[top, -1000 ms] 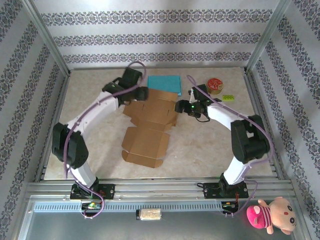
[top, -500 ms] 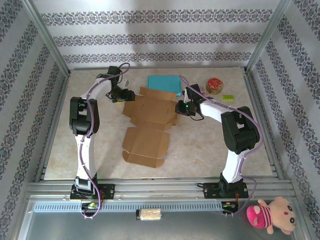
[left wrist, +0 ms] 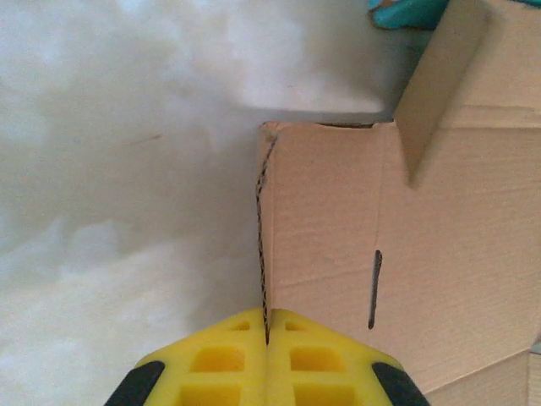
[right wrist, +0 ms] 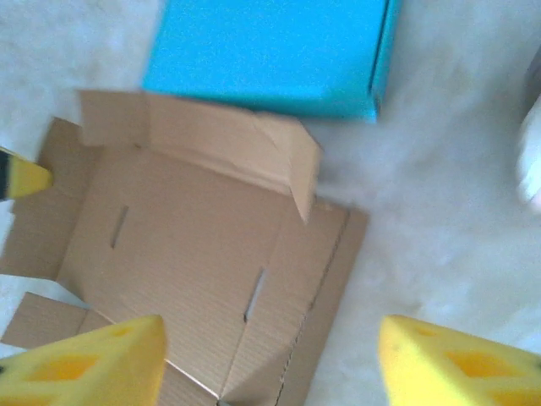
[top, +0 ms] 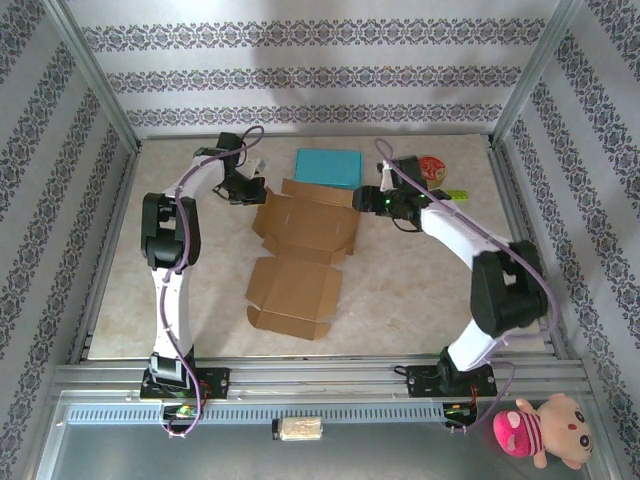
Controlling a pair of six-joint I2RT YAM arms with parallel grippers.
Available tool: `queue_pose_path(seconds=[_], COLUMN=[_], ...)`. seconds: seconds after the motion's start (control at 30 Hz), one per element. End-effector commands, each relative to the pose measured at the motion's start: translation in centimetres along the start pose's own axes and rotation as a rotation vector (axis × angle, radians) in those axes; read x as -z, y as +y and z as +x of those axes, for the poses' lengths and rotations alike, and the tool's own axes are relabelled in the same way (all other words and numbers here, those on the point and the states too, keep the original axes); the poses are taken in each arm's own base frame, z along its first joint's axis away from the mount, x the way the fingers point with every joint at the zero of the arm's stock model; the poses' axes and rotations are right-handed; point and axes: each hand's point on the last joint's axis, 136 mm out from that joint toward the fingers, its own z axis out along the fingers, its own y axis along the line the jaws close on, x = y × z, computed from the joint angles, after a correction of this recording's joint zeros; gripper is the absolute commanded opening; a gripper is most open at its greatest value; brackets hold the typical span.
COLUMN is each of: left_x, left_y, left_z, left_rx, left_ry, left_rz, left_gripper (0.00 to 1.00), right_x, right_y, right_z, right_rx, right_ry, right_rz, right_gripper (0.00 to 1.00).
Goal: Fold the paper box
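I will tilt my left gripper inward toward the slotted middle panel (top: 306, 222) (left wrist: 456, 224) and then let go of the side flap's edge, because the side flap still spreads away from that panel.
The paper box (top: 300, 250) is an unfolded brown cardboard blank lying flat mid-table, with its far flap (right wrist: 203, 139) raised. My left gripper (top: 251, 190) sits at the blank's far-left corner. In the left wrist view its yellow fingers (left wrist: 228, 359) are shut on the edge of the box's side flap (left wrist: 330, 237). Over the far-right corner of the blank hovers my right gripper (top: 368, 196). Its jaws (right wrist: 270, 364) stand open above the cardboard (right wrist: 194, 245), gripping nothing.
A teal flat box (top: 328, 166) lies just behind the blank, also in view as the teal box (right wrist: 270, 51). A round red tin (top: 432, 168) and a small green block (top: 456, 196) sit at the far right. Metal frame rails and patterned walls enclose the table.
The left gripper has closed on the box's left flap edge. The right gripper has risen a little, still over the far-right corner of the cardboard.
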Motion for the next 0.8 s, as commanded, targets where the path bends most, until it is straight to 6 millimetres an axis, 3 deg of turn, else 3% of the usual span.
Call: queue_pose_path(seconds=[0.0, 0.13, 0.33, 0.4, 0.5, 0.77], left_x=[3.6, 6.7, 10.2, 10.4, 10.4, 10.6], left_y=[-4.1, -8.4, -12.7, -13.2, -13.5, -13.9], left_z=[-2.1, -2.2, -1.4, -0.9, -0.7, -0.8], left_rx=[-0.14, -0.33, -0.591, -0.631, -0.653, -0.675], left_ry=[-0.156, -0.357, -0.649, -0.67, -0.681, -0.682], left_rz=[0.126, 0.24, 0.33, 0.34, 0.349, 0.364], left_gripper=[0.0, 0.0, 0.0, 0.0, 0.0, 0.0], right_x=[3.6, 5.0, 4.9, 4.7, 3.6, 0.6], right_y=[0.7, 2.7, 7.0, 7.9, 7.5, 5.4], right_z=[-3.6, -5.0, -2.9, -2.7, -3.3, -3.2], right_rx=[0.199, 0.494, 0.904, 0.916, 0.819, 0.704], right_ry=[-0.131, -0.192, -0.127, -0.09, 0.006, 0.126], right_rz=[0.039, -0.006, -0.244, -0.304, -0.312, -0.313], right_gripper=[0.77, 0.84, 0.86, 0.87, 0.85, 0.51])
